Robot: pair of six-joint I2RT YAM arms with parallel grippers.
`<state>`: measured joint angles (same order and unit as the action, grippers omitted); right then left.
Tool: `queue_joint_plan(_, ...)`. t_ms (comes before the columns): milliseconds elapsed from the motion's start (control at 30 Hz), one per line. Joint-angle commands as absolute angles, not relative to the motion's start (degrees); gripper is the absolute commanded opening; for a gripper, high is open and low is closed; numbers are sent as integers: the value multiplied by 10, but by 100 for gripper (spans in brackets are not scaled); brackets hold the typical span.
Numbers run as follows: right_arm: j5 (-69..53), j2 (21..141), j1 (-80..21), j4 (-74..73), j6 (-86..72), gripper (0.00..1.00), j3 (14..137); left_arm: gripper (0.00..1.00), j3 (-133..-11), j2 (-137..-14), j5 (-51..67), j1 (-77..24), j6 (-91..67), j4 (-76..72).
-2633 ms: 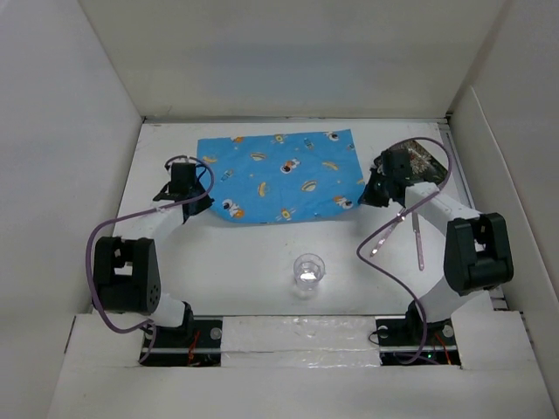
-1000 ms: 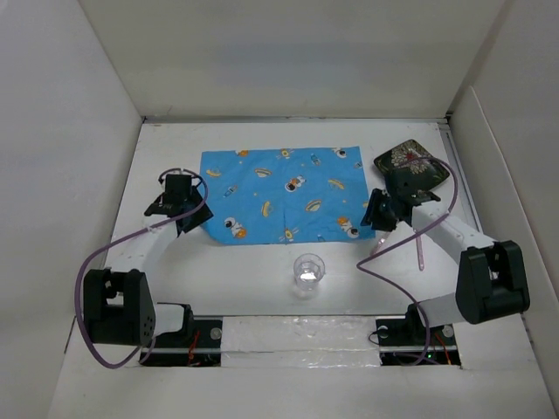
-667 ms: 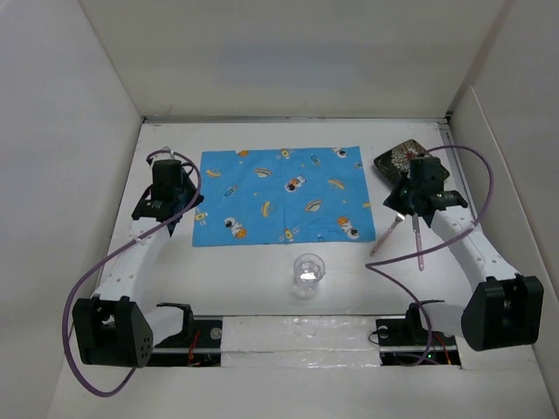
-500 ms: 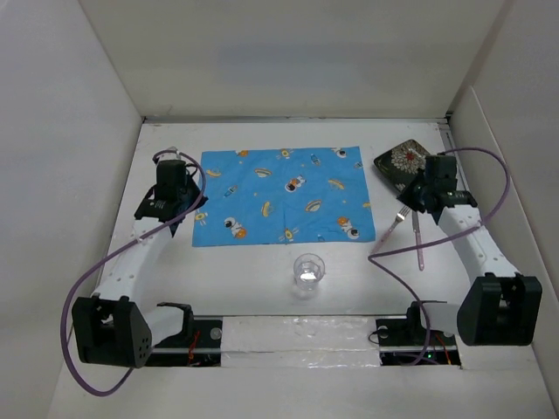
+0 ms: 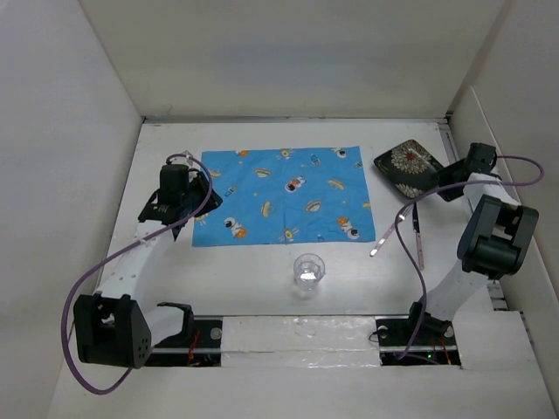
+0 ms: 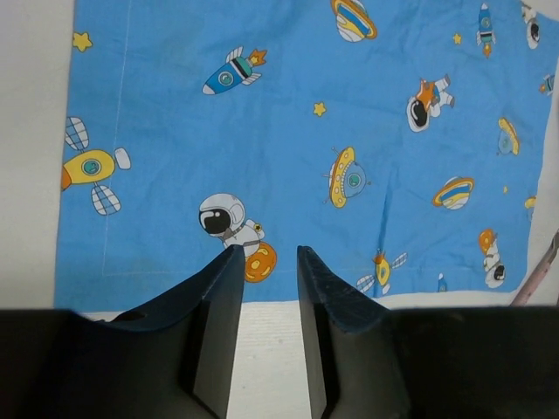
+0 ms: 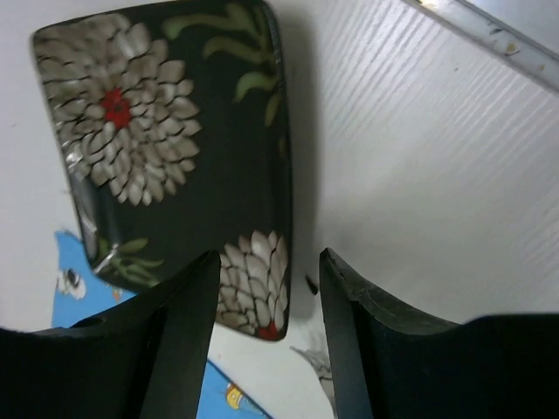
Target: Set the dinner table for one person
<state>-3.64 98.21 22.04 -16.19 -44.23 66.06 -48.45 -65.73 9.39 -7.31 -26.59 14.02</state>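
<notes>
My right gripper needs to go down and slightly outward next, with its fingers on both sides of the plate's nearest rim [image 5: 431, 182] [image 7: 286, 202], as bare table beside it leaves room for one finger.
On the white dinner table [image 5: 244, 279] the blue cartoon-print mat [image 5: 284, 194] lies flat. My left gripper [image 5: 203, 199] hovers open over the mat's near-left edge [image 6: 148, 262], and its jaws [image 6: 266, 257] hold nothing. A dark square plate with a flower print [image 5: 410, 166] sits right of the mat. At the plate's right side, my right gripper [image 5: 450, 185] stands open [image 7: 266, 257]. Its jaws straddle the plate's near corner [image 7: 258, 297] without closing on it. A fork [image 5: 390, 229] and a pink-handled utensil [image 5: 417, 234] lie in front of the plate. A clear cup [image 5: 307, 271] stands in front of the mat.
White walls [image 5: 70, 175] box in the table on the left, back and right. A metal strip [image 7: 489, 35] runs along the table's edge beyond the plate. The arm bases [image 5: 183, 327] sit at the near edge, with purple cables looping above the table.
My right gripper has left the mat's right edge and swung out to the plate's right side. The left gripper let go of the mat's left edge and has risen above it, open. The mat now lies flat.
</notes>
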Motion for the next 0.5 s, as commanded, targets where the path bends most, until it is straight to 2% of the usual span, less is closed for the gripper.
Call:
queue_joint_plan(0,-52,1030,230,-164,-437,55,732,29,-468,-635,114,-74,-255,128)
queue_joint_plan(100,-63,1082,236,-184,-438,54,758,29,-461,-635,121,-74,-257,122)
queue_joint_plan(467,-92,1145,236,-206,-467,51,796,29,-474,-649,113,-74,-261,115)
